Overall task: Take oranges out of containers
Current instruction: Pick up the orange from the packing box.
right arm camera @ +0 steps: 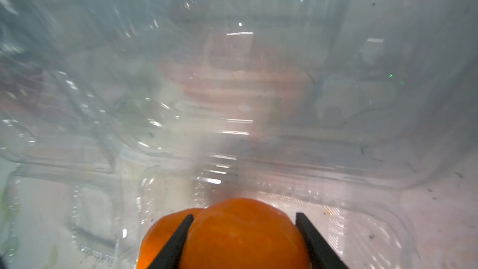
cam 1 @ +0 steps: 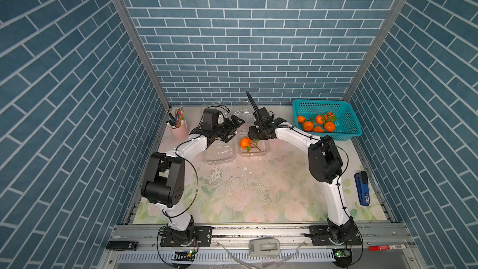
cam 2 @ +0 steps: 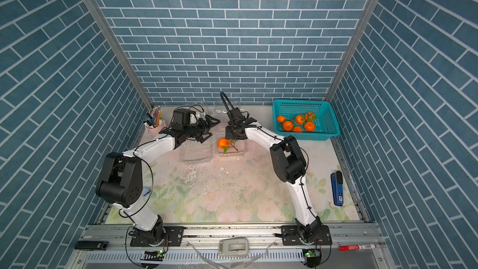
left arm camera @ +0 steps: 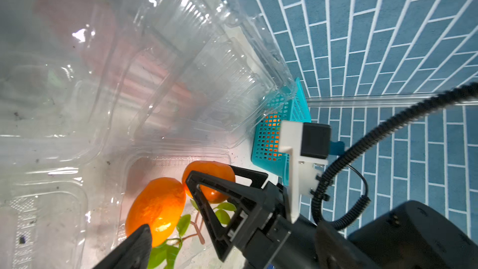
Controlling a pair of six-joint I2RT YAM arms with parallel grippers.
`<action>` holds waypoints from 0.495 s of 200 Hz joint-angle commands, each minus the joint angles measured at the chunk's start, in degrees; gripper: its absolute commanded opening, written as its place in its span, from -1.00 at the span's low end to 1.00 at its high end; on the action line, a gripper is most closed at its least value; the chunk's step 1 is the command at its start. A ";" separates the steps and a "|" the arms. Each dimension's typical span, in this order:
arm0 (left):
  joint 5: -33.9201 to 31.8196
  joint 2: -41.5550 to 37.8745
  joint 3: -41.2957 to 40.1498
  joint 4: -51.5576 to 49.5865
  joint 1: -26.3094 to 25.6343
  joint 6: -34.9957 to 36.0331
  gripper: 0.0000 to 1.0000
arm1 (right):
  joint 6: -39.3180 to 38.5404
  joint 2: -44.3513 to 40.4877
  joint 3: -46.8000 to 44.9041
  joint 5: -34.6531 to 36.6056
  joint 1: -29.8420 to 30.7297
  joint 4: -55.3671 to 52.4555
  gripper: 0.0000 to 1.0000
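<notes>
The twig-joined pair in my right gripper lifts next, travels across the tabletop and over the teal basket holding oranges, and is released among them.
Two oranges joined by a leafy twig lie in an open clear container (cam 1: 264, 149) mid-table. My right gripper (right arm camera: 244, 216) reaches down into it and is shut on one orange (right arm camera: 243, 236), a finger on each side. The other orange (cam 1: 245, 143) sits beside it; in the left wrist view it is the nearer orange (left arm camera: 157, 208). My left gripper (cam 1: 234, 130) hovers open just left of that container, holding nothing. An empty open container (cam 1: 218, 155) lies under it. The clear lids of both containers (cam 1: 241, 111) stand open toward the back wall.
A teal basket (cam 1: 348, 131) at the back right holds several oranges (cam 1: 307, 125). A pink pen cup (cam 1: 178, 131) stands at the back left. A blue stapler (cam 1: 362, 190) lies by the right edge. The mat's front half is bare.
</notes>
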 commanded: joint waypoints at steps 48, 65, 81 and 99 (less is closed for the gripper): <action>2.13 -3.38 0.25 7.56 -0.58 1.86 0.99 | 0.72 -10.03 -0.84 -0.57 -3.38 -0.98 -0.01; 3.27 -3.46 0.52 9.51 -1.82 2.19 0.99 | 1.36 -12.66 -2.13 -1.46 -5.59 -0.64 -0.01; 3.62 -4.07 0.64 11.30 -3.95 4.27 0.99 | 1.82 -15.68 -4.08 -1.48 -8.49 0.03 -0.01; 2.44 -4.48 2.24 9.91 -8.11 9.92 0.99 | 2.14 -19.29 -6.68 -3.65 -12.49 0.44 -0.02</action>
